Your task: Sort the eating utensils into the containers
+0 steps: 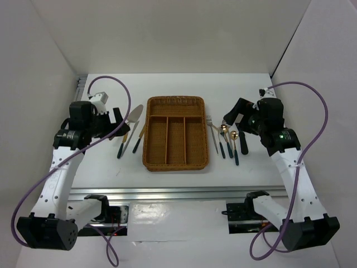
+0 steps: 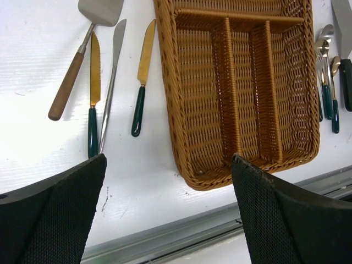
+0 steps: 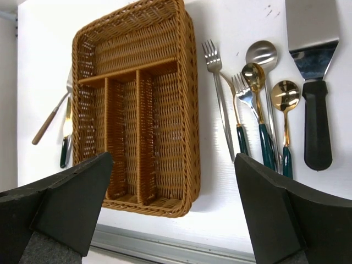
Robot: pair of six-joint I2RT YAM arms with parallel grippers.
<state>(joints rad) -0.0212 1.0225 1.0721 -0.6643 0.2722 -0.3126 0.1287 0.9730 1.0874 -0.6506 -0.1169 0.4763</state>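
The server's wooden handle (image 2: 67, 86) is below my left gripper's open fingers and to their left in the wrist view, so that gripper should go down and shift onto the handle next.
The brown wicker tray (image 1: 175, 100) lies mid-table with three long slots and one crosswise slot, all empty. Left of it lie a wide silver server (image 2: 99, 9) with a wooden handle, a gold serrated knife (image 2: 94, 69), a silver knife (image 2: 114, 66) and a gold knife (image 2: 145, 58). Right of it lie a silver fork (image 3: 216, 91), a silver spoon (image 3: 262, 54), a gold fork (image 3: 241, 93), two gold spoons (image 3: 253, 73) and a black-handled spatula (image 3: 312, 41). My left gripper (image 1: 119, 119) is open above the knives. My right gripper (image 1: 231, 115) is open above the spoons. Both are empty.
A metal rail (image 1: 178, 194) runs along the table's near edge in front of the tray. White walls (image 1: 50, 61) close in the left, right and back. Purple cables (image 1: 111, 81) loop over both arms.
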